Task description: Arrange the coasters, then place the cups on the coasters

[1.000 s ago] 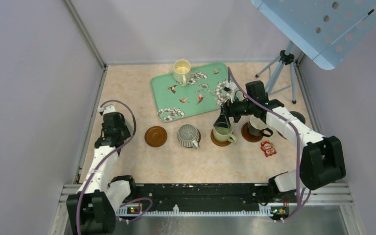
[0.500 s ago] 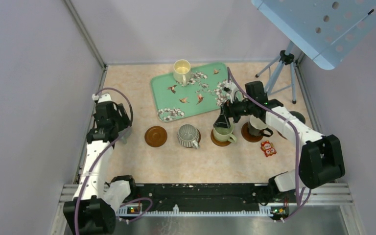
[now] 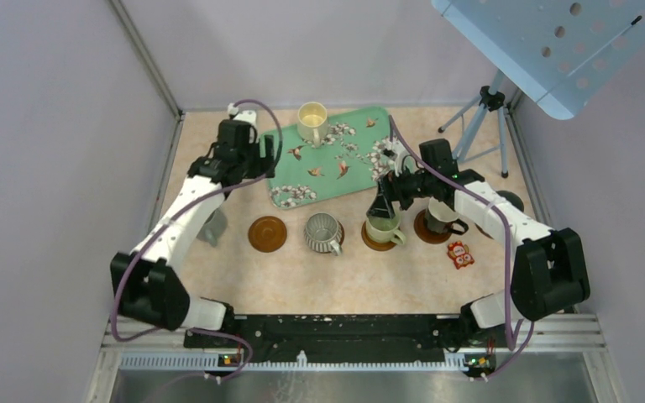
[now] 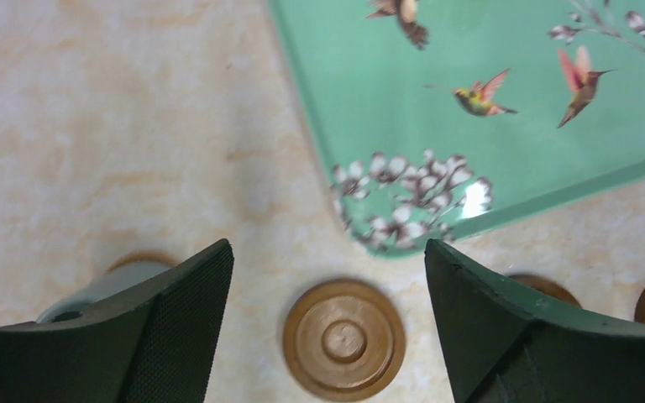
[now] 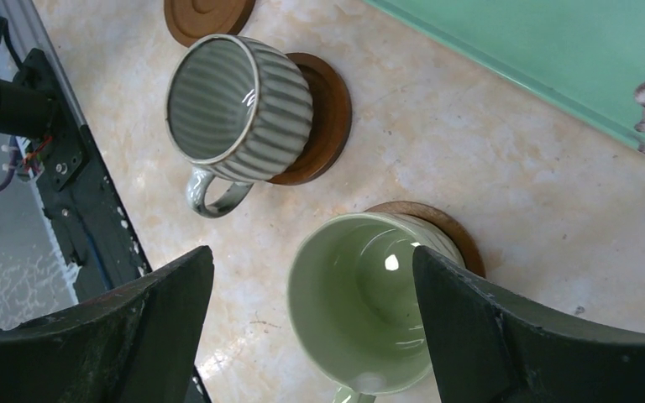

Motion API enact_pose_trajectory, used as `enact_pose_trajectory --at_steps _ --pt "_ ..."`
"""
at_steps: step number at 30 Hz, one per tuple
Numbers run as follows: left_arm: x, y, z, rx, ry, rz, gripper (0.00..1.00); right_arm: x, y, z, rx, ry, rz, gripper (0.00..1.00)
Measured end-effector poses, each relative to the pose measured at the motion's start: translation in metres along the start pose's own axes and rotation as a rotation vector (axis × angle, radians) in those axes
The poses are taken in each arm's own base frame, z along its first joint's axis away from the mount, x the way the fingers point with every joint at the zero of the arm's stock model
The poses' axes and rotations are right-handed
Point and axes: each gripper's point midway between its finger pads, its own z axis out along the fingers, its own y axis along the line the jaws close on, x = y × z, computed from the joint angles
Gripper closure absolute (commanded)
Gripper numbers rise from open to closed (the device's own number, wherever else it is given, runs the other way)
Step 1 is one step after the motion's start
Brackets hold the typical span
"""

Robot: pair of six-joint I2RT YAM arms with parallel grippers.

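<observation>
My left gripper should move outward and to the right in the top view, then lower onto the cream cup's handle, since one brown coaster is still bare.
My left gripper hangs open and empty over the near-left corner of the green floral tray. Below it lies a bare brown coaster. Left of that stands a grey cup with a brown rim showing under it. My right gripper is open above the pale green cup, which sits on a coaster. The ribbed cup rests on its coaster. A dark cup stands on another coaster. A cream cup is on the tray.
Another dark cup stands at the far right, partly hidden by my right arm. A small red trinket lies near it. A tripod stands at the back right under a blue perforated panel. Walls close in on the left and back.
My left arm has swung from the table's left side up and right to the tray's corner, its jaws opening, and the grey cup now stands alone. The right arm has not moved.
</observation>
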Motion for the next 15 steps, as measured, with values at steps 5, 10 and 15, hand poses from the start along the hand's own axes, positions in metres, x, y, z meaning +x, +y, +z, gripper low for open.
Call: enact_pose_trajectory --at_steps 5,10,15 --pt "-0.024 -0.055 0.048 0.068 -0.003 0.072 0.15 0.001 -0.005 0.0 0.031 0.003 0.001 0.13" --pt "-0.04 -0.101 0.1 0.108 0.004 0.092 0.17 0.001 -0.009 -0.001 0.049 0.005 0.001 0.13" --pt "-0.035 -0.128 0.143 0.114 0.018 0.089 0.18 0.001 -0.011 -0.001 0.063 0.006 0.002 0.13"
